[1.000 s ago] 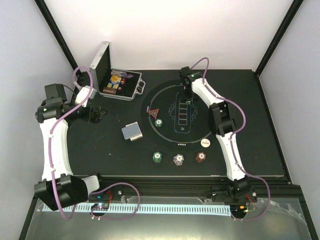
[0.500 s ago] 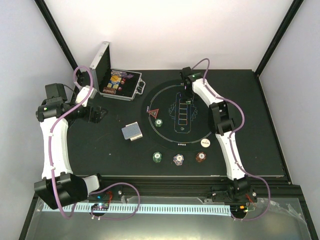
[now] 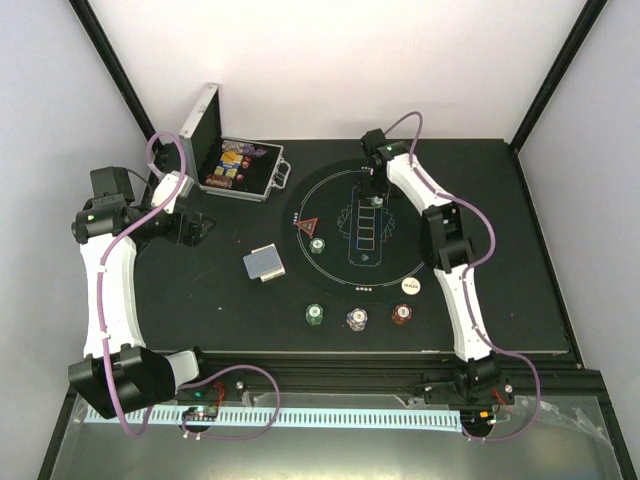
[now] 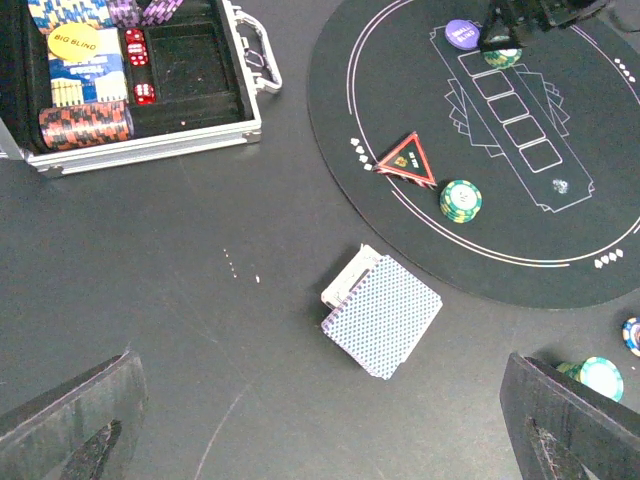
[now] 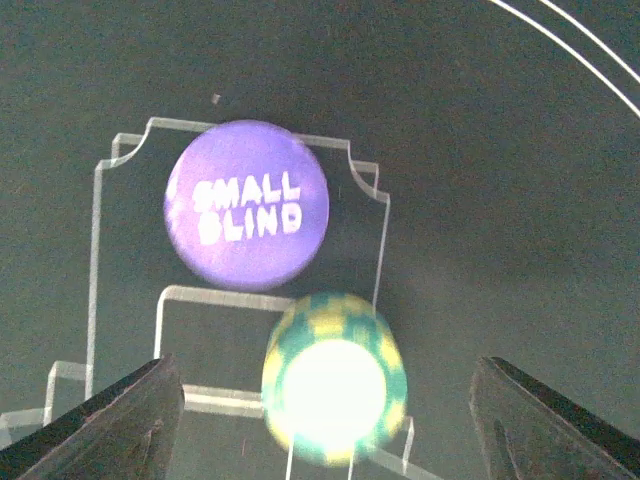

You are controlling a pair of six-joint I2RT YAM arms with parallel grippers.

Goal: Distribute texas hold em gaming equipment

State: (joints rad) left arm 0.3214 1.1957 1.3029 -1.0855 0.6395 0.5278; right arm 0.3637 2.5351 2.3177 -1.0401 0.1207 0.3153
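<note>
The right gripper lifts next, comes back across the mat and lowers around the near-side green stack (image 3: 314, 314).
My right gripper (image 5: 330, 425) is open at the far side of the round black mat (image 3: 400, 255). A green chip stack (image 5: 335, 385) stands between its spread fingers, touching neither. Just beyond lies the purple SMALL BLIND button (image 5: 247, 203). In the top view the right gripper (image 3: 376, 194) hangs over that stack (image 3: 376, 202). Another green stack (image 3: 317, 245) and the red triangular marker (image 3: 306, 225) sit on the mat's left part. The blue-backed card deck (image 4: 385, 315) lies left of the mat. My left gripper (image 4: 320, 430) is open above the table near the deck, holding nothing.
The silver case (image 3: 235, 168) stands open at the back left with chips inside. Green (image 3: 315, 314), blue-white (image 3: 357, 319) and dark red (image 3: 401, 313) stacks line the near side. A white button (image 3: 410, 286) lies at the mat's near right edge.
My right gripper has opened and let go of the green chip stack, which now stands on the mat beside the purple button. The left arm has not moved.
</note>
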